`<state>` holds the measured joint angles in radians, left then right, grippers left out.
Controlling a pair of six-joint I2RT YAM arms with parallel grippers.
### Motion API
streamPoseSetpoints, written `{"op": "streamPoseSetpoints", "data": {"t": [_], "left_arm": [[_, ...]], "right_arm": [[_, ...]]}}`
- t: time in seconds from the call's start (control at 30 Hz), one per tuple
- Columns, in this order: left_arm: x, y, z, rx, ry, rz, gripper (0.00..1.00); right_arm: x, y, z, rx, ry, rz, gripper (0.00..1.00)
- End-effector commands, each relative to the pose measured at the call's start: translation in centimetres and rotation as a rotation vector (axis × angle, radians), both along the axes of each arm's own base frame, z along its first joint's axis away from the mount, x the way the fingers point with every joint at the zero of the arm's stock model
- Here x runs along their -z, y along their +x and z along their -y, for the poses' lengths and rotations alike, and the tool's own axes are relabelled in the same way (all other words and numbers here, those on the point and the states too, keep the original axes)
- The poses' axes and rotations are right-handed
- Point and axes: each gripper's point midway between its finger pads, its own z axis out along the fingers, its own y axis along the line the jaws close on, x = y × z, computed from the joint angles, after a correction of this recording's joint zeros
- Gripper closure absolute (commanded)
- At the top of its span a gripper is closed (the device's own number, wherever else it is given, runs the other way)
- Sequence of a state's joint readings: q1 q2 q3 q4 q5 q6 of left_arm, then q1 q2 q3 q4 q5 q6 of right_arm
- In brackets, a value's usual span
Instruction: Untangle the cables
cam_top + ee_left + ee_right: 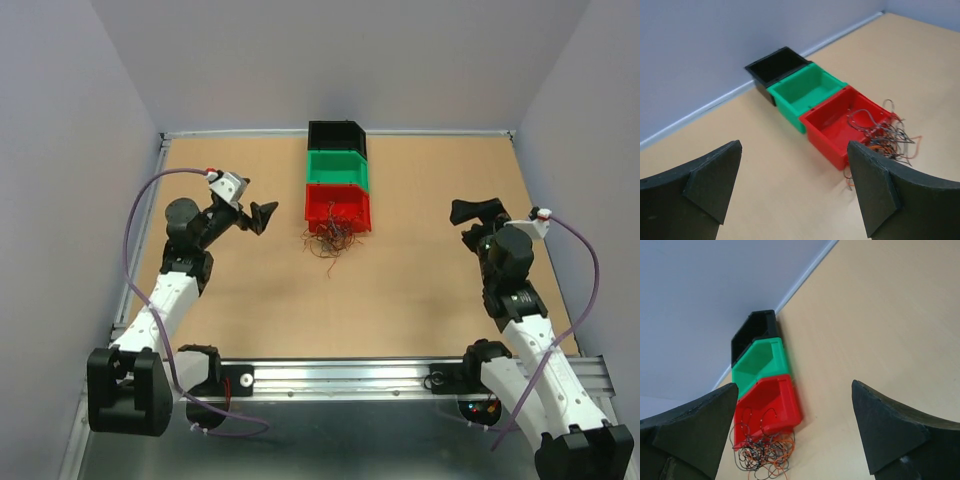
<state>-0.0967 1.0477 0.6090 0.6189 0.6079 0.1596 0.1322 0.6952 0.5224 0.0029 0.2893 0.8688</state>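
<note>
My left gripper will move across toward the red bin's front edge next. Then it will go down onto the clump (332, 238) (888, 139).
The cables (332, 238) are a scribbly clump of thin red, orange, brown and black wires. They spill over the front lip of the red bin (338, 207) onto the table. The clump also shows in the left wrist view (887, 135) and the right wrist view (762, 452). My left gripper (255, 213) is open and empty, raised to the left of the red bin. My right gripper (480, 212) is open and empty, well to the right of the clump. Neither touches the cables.
Three bins stand in a row at the back middle: a black bin (337, 138), a green bin (337, 167) and the red one nearest. Purple walls enclose the tan table (420, 290). A metal rail (350, 375) runs along the near edge.
</note>
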Motion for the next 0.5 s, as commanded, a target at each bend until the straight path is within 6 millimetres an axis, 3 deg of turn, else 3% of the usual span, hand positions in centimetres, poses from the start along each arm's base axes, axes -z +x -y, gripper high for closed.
{"op": "streamPoseSetpoints", "data": {"t": [0.0,0.13,0.17,0.2,0.23,0.4,0.47], "left_arm": [[-1.0,-3.0,5.3,0.355,0.024,0.059,0.01],[3.5,0.2,7.5,0.242,0.125,-0.112,0.01],[4.3,-0.8,9.7,0.273,0.177,-0.093,0.01],[5.0,-0.5,9.9,0.233,0.209,-0.09,0.01],[5.9,-1.6,11.5,0.261,0.246,-0.082,0.01],[8.8,-1.5,13.2,0.18,0.357,-0.121,0.01],[10.6,-0.4,13.7,0.143,0.392,-0.164,0.02]], "right_arm": [[-1.0,-0.1,0.8,0.039,-0.006,0.043,0.0],[0.1,0.1,0.5,0.029,-0.009,0.014,0.0],[0.4,0.3,0.4,0.023,-0.009,0.003,0.0],[0.6,0.4,0.1,0.008,-0.016,-0.005,0.0],[1.1,0.5,-0.2,-0.009,-0.014,-0.021,0.0],[2.4,0.8,-0.5,-0.012,0.02,-0.056,0.0],[2.4,0.9,-0.7,-0.024,0.025,-0.058,0.0]]}}
